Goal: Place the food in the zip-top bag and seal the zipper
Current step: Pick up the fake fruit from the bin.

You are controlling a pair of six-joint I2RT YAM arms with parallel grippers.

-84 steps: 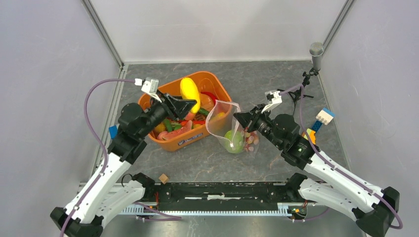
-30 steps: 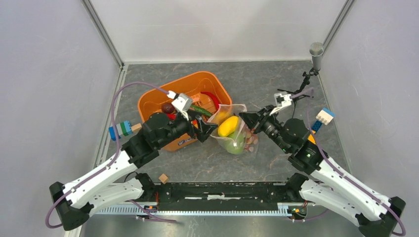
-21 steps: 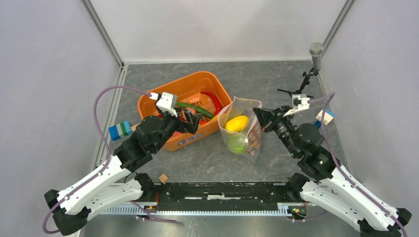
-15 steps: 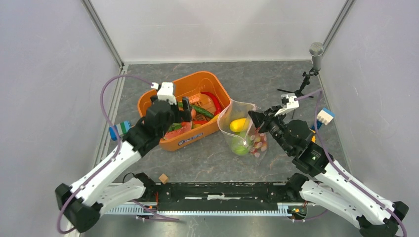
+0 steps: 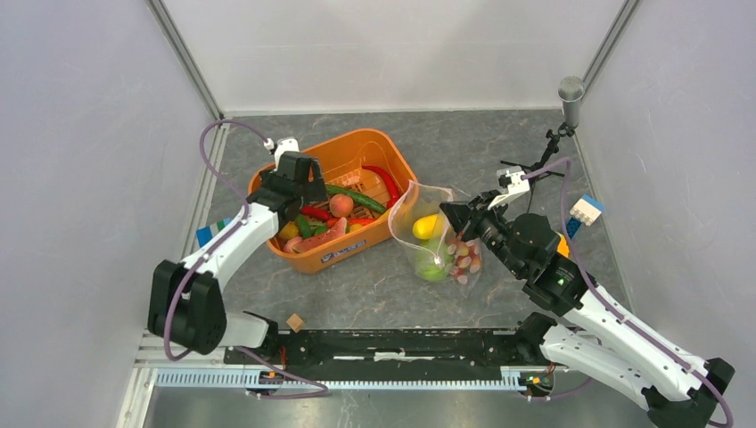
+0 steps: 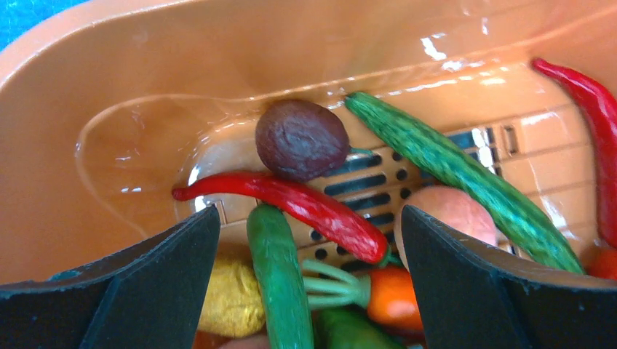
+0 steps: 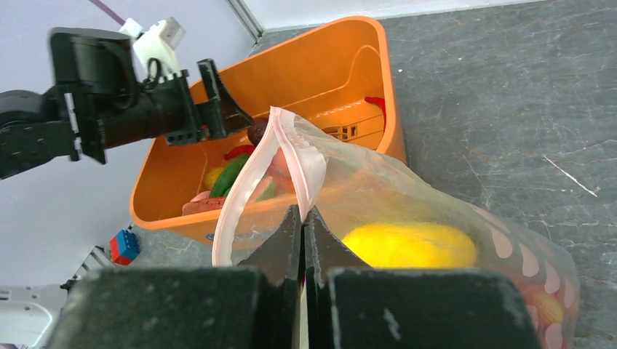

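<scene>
The dark brown round piece is uncovered by the tub's side, below my open fingers. My left gripper needs to go down into the tub around the sides of the dark brown round piece point(image 6: 300, 138).
The zip-top bag point(image 5: 437, 245) stands open beside the tub, holding a yellow piece point(image 5: 426, 226) and the green melon point(image 5: 431, 262). My right gripper point(image 5: 445, 214) is shut on the bag's pink zipper strip point(image 7: 302, 156) and holds the mouth up; the yellow piece point(image 7: 409, 245) shows through the plastic. My left gripper point(image 5: 299, 175) is open and empty over the tub's left end. Between its fingers point(image 6: 309, 240) lie a red chilli point(image 6: 298, 203), a green pod point(image 6: 276, 276), an orange piece point(image 6: 389, 298) and a dark brown round piece point(image 6: 300, 138).
The orange tub point(image 5: 392, 165) holds several more food pieces, among them a long green pod point(image 6: 451, 171) and a second chilli point(image 6: 586, 94). Coloured blocks lie at the left wall point(image 5: 207, 234) and right wall point(image 5: 584, 212). A small wooden cube point(image 5: 295, 321) lies near the front rail. A microphone stand point(image 5: 569, 94) stands back right.
My left gripper dropped the yellow piece into the bag, drew back left and now hangs open over the tub's left end. My right gripper kept holding the bag's mouth.
</scene>
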